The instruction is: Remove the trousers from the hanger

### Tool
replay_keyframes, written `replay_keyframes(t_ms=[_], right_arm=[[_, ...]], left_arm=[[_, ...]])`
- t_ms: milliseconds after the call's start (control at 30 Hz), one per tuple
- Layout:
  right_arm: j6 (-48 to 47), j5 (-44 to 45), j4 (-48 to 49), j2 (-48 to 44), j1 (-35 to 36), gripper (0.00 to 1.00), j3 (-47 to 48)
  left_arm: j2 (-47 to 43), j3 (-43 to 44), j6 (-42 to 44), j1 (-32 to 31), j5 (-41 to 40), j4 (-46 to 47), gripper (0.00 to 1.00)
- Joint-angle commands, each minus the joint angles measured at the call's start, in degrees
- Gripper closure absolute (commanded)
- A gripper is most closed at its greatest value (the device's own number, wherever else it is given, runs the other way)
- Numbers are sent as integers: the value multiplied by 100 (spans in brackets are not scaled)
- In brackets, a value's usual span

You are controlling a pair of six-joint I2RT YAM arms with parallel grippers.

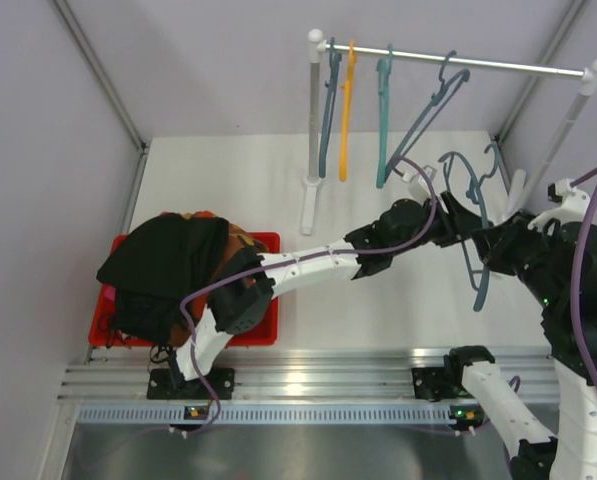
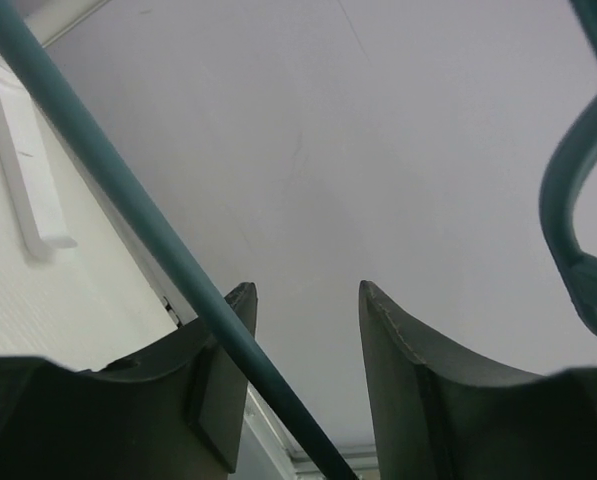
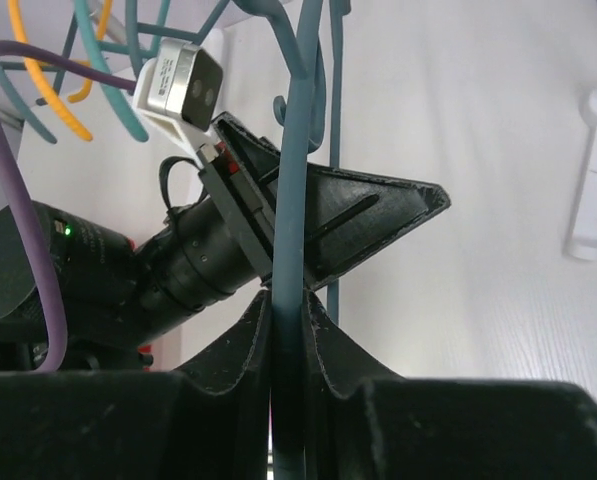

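I will next use my right gripper to carry the held blue hanger outward onto the metal bar's empty part (image 1: 504,66) past the tilted hanger and let it go, since the held hanger is bare.
The trousers (image 1: 168,265) lie heaped in a red bin (image 1: 268,240) at the left, a black pair on top and an orange patterned one (image 1: 240,240) showing beside it. A bare blue hanger (image 1: 475,215) is held clear of the rail at centre right. My right gripper (image 3: 288,300) is shut on the hanger's thin bar (image 3: 298,150). My left gripper (image 2: 303,290) is open, and a blue hanger bar (image 2: 128,190) slants between its fingers, close against the left one. In the top view both grippers meet at the hanger, the left gripper (image 1: 446,215) next to the right gripper (image 1: 486,243).
A white rack with a metal rail (image 1: 458,62) stands at the back. Bare hangers hang on it: blue (image 1: 330,100), orange (image 1: 348,110), teal (image 1: 383,120) and a tilted blue one (image 1: 428,110). The rack's white foot (image 2: 23,170) is left of my left gripper.
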Motion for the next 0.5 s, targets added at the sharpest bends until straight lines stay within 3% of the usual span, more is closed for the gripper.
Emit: replay_keyframes(t_ms=[0, 167, 467], right_arm=[[-171, 898, 568, -53, 61, 100, 101], [-400, 1463, 454, 114, 61, 100, 233], [-848, 1964, 962, 272, 61, 100, 225]], left_arm=[[-248, -186, 288, 123, 256, 48, 48], [-697, -424, 727, 123, 458, 30, 29], [-1637, -1074, 1194, 123, 432, -110, 22]])
